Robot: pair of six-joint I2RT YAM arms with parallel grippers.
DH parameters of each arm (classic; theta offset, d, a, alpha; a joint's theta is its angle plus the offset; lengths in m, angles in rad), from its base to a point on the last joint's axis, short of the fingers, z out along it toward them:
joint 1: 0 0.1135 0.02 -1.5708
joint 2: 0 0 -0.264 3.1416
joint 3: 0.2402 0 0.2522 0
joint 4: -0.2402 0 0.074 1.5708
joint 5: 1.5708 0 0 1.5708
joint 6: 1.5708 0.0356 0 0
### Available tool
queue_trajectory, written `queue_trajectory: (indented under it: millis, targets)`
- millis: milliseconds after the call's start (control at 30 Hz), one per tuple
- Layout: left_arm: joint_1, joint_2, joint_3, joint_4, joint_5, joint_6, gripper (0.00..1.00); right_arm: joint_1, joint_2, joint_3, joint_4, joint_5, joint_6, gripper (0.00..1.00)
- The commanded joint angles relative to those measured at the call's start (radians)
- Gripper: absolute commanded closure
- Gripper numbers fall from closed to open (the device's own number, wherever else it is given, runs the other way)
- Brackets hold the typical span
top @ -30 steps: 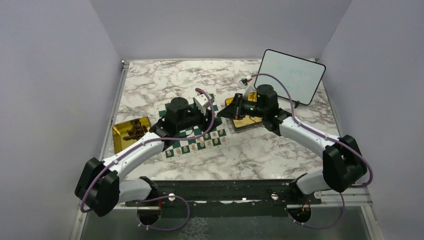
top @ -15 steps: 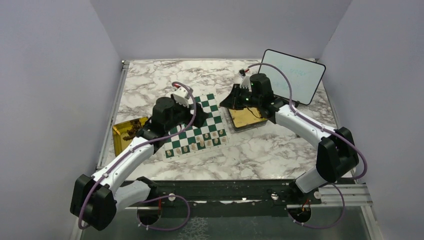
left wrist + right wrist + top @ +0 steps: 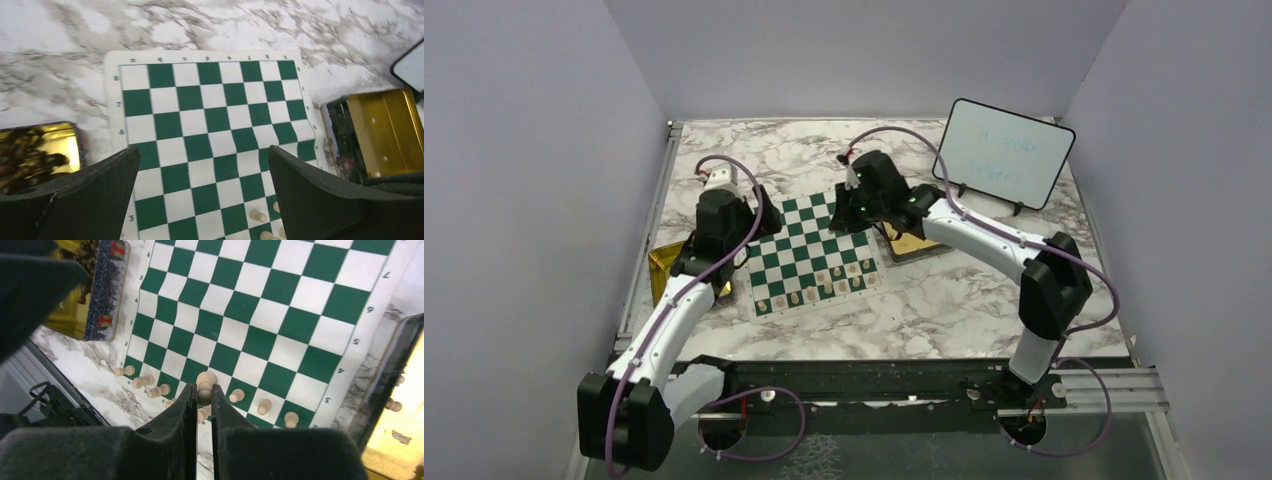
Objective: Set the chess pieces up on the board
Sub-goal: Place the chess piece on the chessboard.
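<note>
My right gripper moves back and down to release its pawn [image 3: 205,382] next on the empty green square beside the standing pawns, because their row stops there.
The green-and-white board [image 3: 796,240] lies mid-table, with cream chess pieces [image 3: 824,282] lined up on its two near rows. My right gripper [image 3: 202,390] is shut on a cream pawn [image 3: 205,382], held above the board [image 3: 260,315] near the standing pieces [image 3: 237,395]. In the top view that gripper [image 3: 852,208] hovers over the board's far right part. My left gripper [image 3: 202,150] stands wide open and holds nothing. It hangs above the board [image 3: 210,100] at its left edge [image 3: 749,222]. A few pieces [image 3: 257,216] show low in the left wrist view.
A gold tin [image 3: 667,262] with dark pieces lies left of the board, partly under my left arm. A second gold tin [image 3: 914,245] lies at the board's right edge, with a few cream pieces [image 3: 393,404] in it. A framed whiteboard [image 3: 1006,152] stands at the back right.
My left gripper opened wide and drew back left, off the board's middle to its left edge. My right arm swung left from the gold tin to above the board, still shut.
</note>
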Motion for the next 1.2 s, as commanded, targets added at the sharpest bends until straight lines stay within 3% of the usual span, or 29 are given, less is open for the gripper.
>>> queue_trajectory:
  millis: [0,200,600,1167]
  targets:
    - [0.01,-0.161,-0.032,-0.053,-0.255,-0.036,0.01,0.08,0.08,0.077,-0.1,0.109,-0.031,0.93]
    - [0.01,-0.289,-0.066,-0.065,-0.494,0.043,0.01,0.166,0.2,0.171,-0.125,0.143,-0.022,0.93]
    - [0.001,-0.322,-0.069,-0.141,-0.83,0.016,0.01,0.257,0.373,0.313,-0.196,0.24,-0.033,0.93]
    - [-0.002,-0.331,-0.057,-0.182,-0.93,-0.021,0.01,0.309,0.459,0.372,-0.253,0.329,-0.037,0.93]
